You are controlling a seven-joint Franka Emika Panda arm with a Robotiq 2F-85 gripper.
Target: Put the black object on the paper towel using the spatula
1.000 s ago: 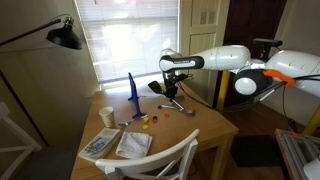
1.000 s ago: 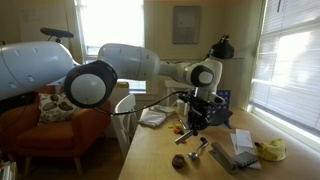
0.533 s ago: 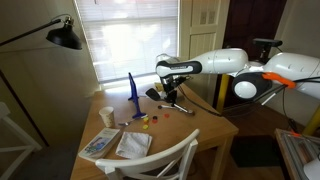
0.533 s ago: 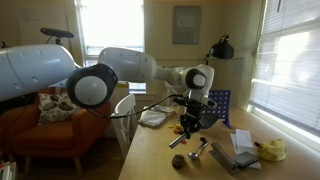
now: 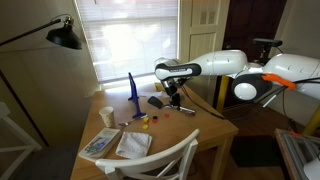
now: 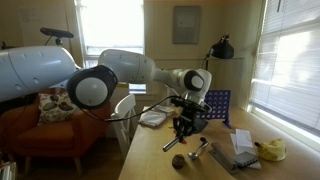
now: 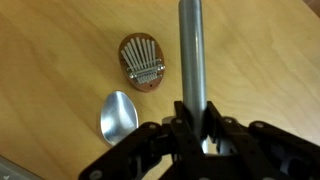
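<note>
My gripper comes down next and lets go of the long silvery handle on the bare wood [image 6: 172,154] [image 7: 173,88] beside the thumb piano, since that clear patch lies below it.
My gripper [image 7: 192,125] is shut on the long silvery handle of the spatula [image 7: 190,50], which runs straight up the wrist view. In both exterior views the gripper [image 5: 172,86] [image 6: 183,120] hangs low over the wooden table. The spatula's dark blade [image 5: 155,101] sits just above the tabletop, and its handle slopes down towards the table [image 6: 172,143]. The paper towel [image 5: 133,143] lies crumpled near the table's front edge, well away from the blade. A small black disc lies among the red and yellow items on the table.
A brown oval thumb piano [image 7: 143,62] and a spoon bowl [image 7: 117,114] lie on the table below the gripper. A tall blue upright piece [image 5: 131,95] stands near the window. Small red and yellow items [image 5: 150,120] and a printed sheet [image 5: 100,144] lie nearby. A white chair back [image 5: 160,160] is in front.
The gripper has come down towards the table with the spatula and shifted a little sideways. The blade is lower and closer to the tabletop.
</note>
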